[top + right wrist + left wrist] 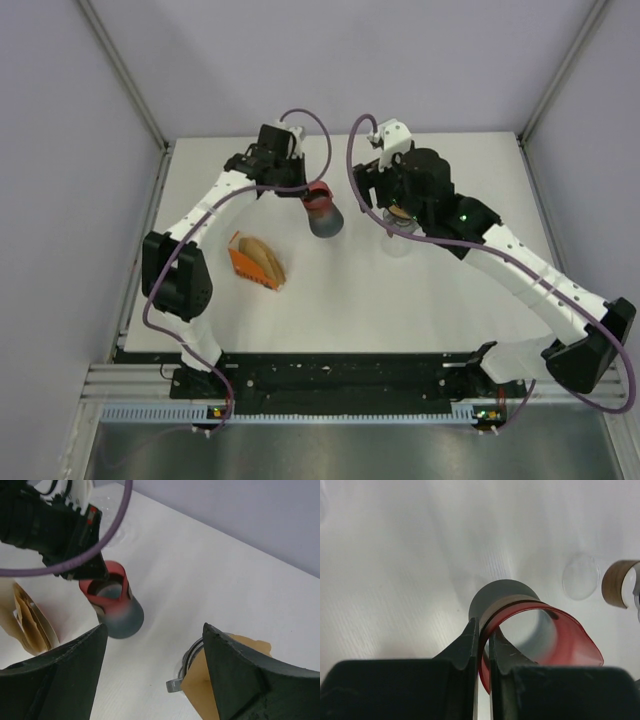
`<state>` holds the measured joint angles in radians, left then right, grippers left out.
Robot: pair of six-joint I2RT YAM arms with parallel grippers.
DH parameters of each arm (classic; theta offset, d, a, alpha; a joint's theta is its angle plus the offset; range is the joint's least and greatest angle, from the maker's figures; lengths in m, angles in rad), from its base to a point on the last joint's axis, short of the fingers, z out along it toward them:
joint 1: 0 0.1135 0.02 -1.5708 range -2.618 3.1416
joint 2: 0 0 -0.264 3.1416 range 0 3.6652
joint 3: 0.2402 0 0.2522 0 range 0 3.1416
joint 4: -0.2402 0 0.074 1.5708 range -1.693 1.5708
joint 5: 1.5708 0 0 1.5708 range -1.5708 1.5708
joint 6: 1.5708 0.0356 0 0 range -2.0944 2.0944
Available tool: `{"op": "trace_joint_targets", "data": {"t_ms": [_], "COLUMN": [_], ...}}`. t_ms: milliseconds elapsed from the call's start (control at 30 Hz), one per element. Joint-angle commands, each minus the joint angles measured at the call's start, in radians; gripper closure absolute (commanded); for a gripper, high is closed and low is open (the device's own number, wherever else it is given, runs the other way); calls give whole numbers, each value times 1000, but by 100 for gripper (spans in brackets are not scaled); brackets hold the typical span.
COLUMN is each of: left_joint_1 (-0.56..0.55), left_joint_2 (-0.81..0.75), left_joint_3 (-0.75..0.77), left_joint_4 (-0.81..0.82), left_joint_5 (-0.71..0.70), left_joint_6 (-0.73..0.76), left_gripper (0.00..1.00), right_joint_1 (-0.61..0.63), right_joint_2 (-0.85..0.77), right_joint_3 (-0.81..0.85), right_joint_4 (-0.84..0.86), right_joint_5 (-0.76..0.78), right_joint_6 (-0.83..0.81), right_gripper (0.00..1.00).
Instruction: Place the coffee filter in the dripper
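Observation:
The spot on the tabletop between the orange holder and dripper (322, 244) (492, 575) is clear, so next the left gripper will go down and draw back to set the leaning cup there.
A brown paper coffee filter (227, 677) sits in the mouth of the clear dripper with a wire ring (186, 666), partly hidden by my right finger. In the top view the filter (400, 212) lies on the dripper (400, 238). My right gripper (154, 627) is open just above them, holding nothing; it also shows in the top view (392, 203). My left gripper (483, 626) is shut on the red rim of a red-and-grey cup (530, 630), which it holds tilted left of the dripper (322, 213).
An orange holder (250, 265) with several more brown filters stands on the white table at front left, and shows in the right wrist view (27, 620). Grey walls close the table at both sides and the back.

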<state>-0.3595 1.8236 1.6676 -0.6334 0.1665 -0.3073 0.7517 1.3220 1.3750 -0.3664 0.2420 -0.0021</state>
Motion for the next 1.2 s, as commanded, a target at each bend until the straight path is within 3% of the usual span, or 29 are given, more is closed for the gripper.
{"op": "trace_joint_targets", "data": {"t_ms": [0, 300, 533, 733, 933, 1033, 1167], "left_joint_1": [-33, -125, -133, -131, -121, -92, 34], "left_joint_2": [-50, -72, -32, -43, -76, -101, -107], "left_joint_3": [-80, -167, -170, -170, -102, -39, 13], "left_joint_4": [72, 69, 34, 28, -32, -46, -12], "left_joint_5": [-55, -157, -122, -79, -74, -108, -85], "left_joint_6": [5, 69, 68, 80, 103, 141, 152], "left_gripper": [100, 100, 99, 65, 45, 27, 20], "right_joint_1": [3, 3, 3, 3, 3, 3, 3], "right_joint_2": [-38, -61, -58, -40, -32, -30, -29], "right_joint_3": [16, 19, 13, 32, 41, 39, 33], "right_joint_4": [18, 21, 11, -2, -2, -2, -2], "right_joint_5": [-13, -76, -93, -102, -110, -118, -124], "right_joint_6": [25, 33, 33, 25, 24, 21, 16], "right_gripper": [23, 23, 21, 20, 20, 20, 20]}}
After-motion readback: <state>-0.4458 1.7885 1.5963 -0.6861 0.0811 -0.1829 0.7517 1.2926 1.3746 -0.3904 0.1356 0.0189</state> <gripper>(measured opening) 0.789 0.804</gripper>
